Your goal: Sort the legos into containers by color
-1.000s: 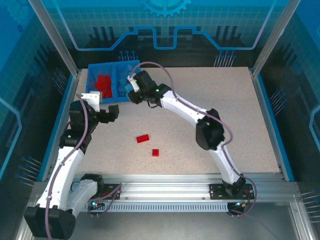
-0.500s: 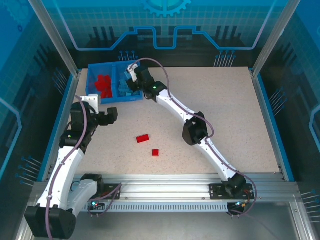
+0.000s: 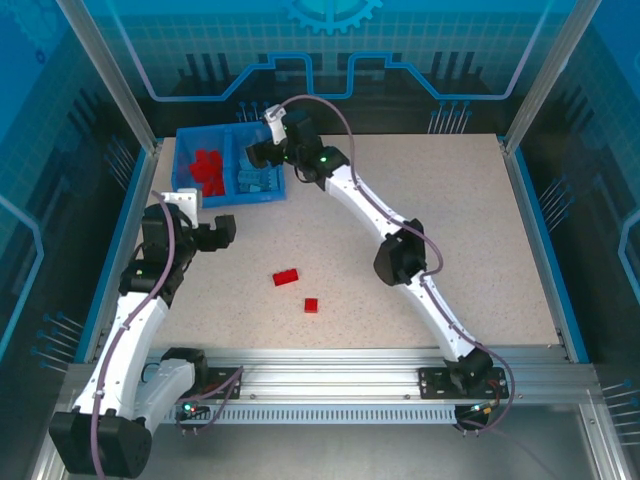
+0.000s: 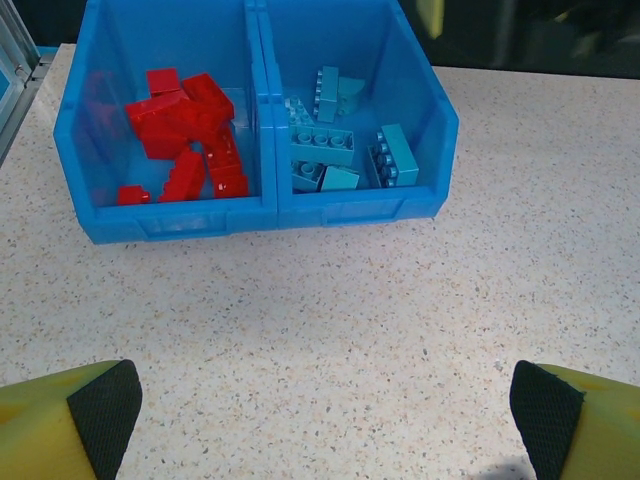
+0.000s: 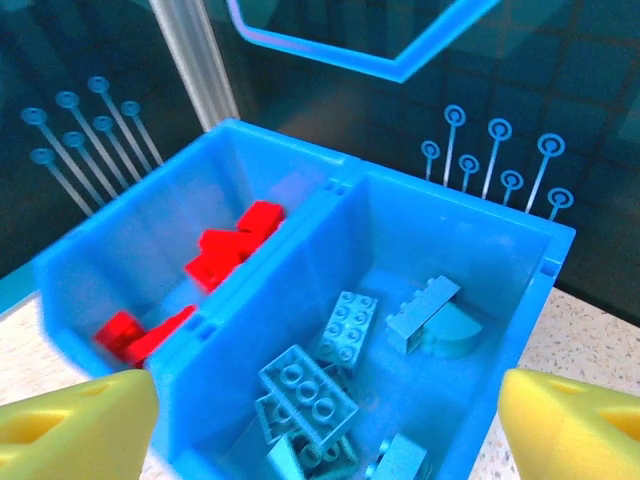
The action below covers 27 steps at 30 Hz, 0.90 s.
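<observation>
The left gripper swings right and turns next, then descends to the long red lego below, farther from the rail than the small red one, to close across its long sides.
The blue bin (image 3: 190, 190) stands at the table's back left. Red legos (image 3: 207, 168) fill its left container and light blue legos (image 3: 256, 180) its right one. Two red legos lie loose mid-table, a long one (image 3: 286, 277) and a small one (image 3: 311, 305). My right gripper (image 3: 262, 153) hovers over the right container, open, nothing between its fingers; below it lie light blue legos (image 5: 345, 325), with red ones (image 5: 225, 255) past the divider. My left gripper (image 3: 205, 215) is open and empty over bare table in front of the bin (image 4: 180, 222).
The right arm stretches diagonally from the near edge up to the bin. A metal frame and blue panels fence the table (image 3: 450, 230) on all sides. An aluminium rail (image 3: 330, 380) runs along the near edge by the arm bases.
My right gripper has moved back and up over the bin's right container and gone from shut to open. The left arm has hardly moved.
</observation>
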{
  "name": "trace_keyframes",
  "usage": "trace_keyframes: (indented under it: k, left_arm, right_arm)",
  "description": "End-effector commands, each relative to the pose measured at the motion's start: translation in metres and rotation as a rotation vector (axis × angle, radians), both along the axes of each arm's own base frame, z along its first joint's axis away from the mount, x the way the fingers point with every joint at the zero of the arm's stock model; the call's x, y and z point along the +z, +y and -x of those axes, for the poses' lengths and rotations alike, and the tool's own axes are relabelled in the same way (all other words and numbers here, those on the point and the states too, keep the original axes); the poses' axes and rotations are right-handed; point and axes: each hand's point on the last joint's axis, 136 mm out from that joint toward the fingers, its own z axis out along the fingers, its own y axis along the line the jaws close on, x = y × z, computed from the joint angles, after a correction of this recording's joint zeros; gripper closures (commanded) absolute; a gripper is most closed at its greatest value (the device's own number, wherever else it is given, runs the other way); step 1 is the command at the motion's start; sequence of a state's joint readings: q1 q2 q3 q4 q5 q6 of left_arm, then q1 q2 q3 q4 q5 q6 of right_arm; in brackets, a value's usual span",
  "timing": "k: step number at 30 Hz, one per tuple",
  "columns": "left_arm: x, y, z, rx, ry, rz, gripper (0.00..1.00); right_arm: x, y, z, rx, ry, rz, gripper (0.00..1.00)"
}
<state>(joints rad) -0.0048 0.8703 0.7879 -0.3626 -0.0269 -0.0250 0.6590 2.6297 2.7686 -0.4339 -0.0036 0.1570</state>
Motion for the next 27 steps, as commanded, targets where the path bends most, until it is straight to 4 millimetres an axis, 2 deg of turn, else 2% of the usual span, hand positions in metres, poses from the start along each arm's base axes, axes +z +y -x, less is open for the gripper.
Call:
trace_keyframes:
  k: [1, 3, 6, 8, 10, 13, 15, 17, 21, 27]
  left_arm:
    - [-0.018, -0.002, 0.001, -0.014, 0.049, -0.011, 0.01]
    - [-0.025, -0.011, -0.001, -0.062, 0.07, 0.011, 0.01]
    - [-0.032, -0.039, -0.002, -0.198, 0.112, 0.101, 0.01]
    - [-0.034, -0.06, 0.001, -0.293, 0.165, 0.17, 0.01]
    - [-0.042, -0.091, 0.012, -0.433, 0.257, 0.179, 0.01]
    - [-0.069, -0.136, 0.043, -0.721, 0.351, -0.031, 0.01]
    - [-0.091, -0.153, 0.058, -0.86, 0.392, -0.174, 0.01]
    - [-0.11, -0.158, 0.063, -0.93, 0.425, -0.288, 0.01]
    - [-0.134, -0.152, 0.046, -0.917, 0.437, -0.481, 0.01]
    - [-0.158, -0.161, 0.023, -0.938, 0.427, -0.578, 0.02]
  right_arm:
    - [0.091, -0.021, 0.046, 0.069, -0.025, -0.032, 0.08]
    - [0.1, -0.037, 0.064, 0.075, 0.002, -0.004, 0.07]
    - [0.1, -0.061, 0.097, 0.119, 0.049, 0.026, 0.06]
    - [0.098, -0.078, 0.123, 0.168, 0.074, 0.039, 0.04]
    - [0.095, -0.097, 0.156, 0.219, 0.081, 0.065, 0.02]
    - [0.073, -0.128, 0.195, 0.228, 0.105, 0.118, 0.0]
    - [0.061, -0.147, 0.216, 0.217, 0.126, 0.132, 0.0]
    - [0.047, -0.163, 0.237, 0.214, 0.156, 0.14, 0.0]
    - [0.017, -0.188, 0.271, 0.192, 0.226, 0.143, 0.0]
    - [-0.019, -0.205, 0.291, 0.142, 0.326, 0.139, 0.0]
